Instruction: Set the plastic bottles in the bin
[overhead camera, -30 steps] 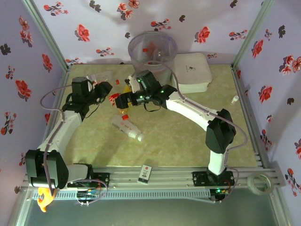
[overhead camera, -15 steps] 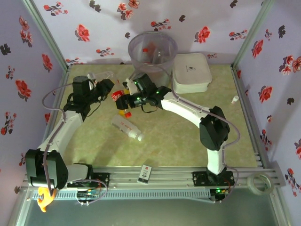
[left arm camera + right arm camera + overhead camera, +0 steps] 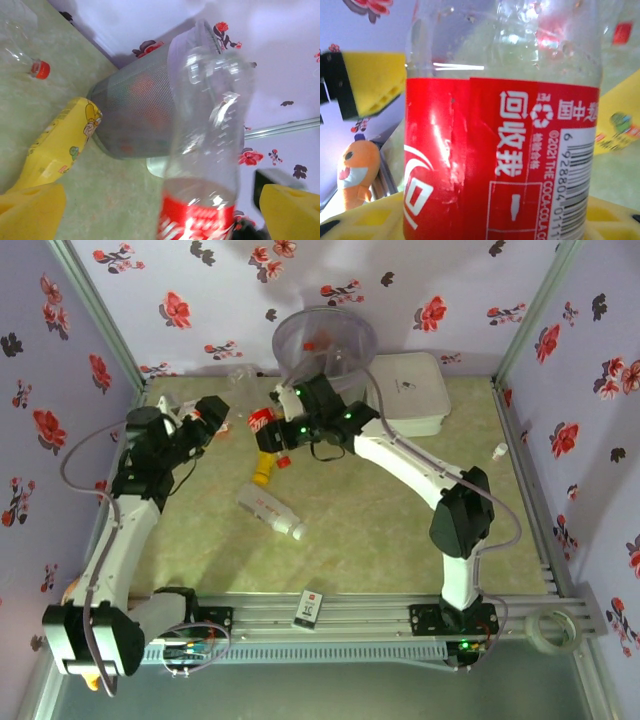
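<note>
My right gripper carries the bottle outward past the bin's near rim next and lets it go over the opening, since the bin's opening (image 3: 322, 342) lies outward.
A clear plastic bottle with a red label (image 3: 258, 421) is held in the air by my right gripper (image 3: 270, 432), which is shut on its labelled middle (image 3: 470, 160), just in front of the bin (image 3: 325, 345). My left gripper (image 3: 207, 418) stands open to the left of it. Its yellow pads (image 3: 31, 211) are wide apart on both sides of that bottle (image 3: 205, 150) without touching it. A yellow squeeze bottle (image 3: 262, 468) lies on the table below the right gripper. Another labelled clear bottle (image 3: 270, 512) lies nearer the front. A clear bottle with a red cap (image 3: 35, 65) lies at the far left.
A white lidded box (image 3: 405, 390) stands right of the bin. A small black-and-white card (image 3: 309, 608) rests on the front rail. A tiny white bottle (image 3: 498, 450) lies by the right rail. Flowered walls close in three sides.
My left gripper has opened, let go of the labelled bottle and drawn back to the left. My right gripper has closed on that bottle and lifted it a little toward the bin.
</note>
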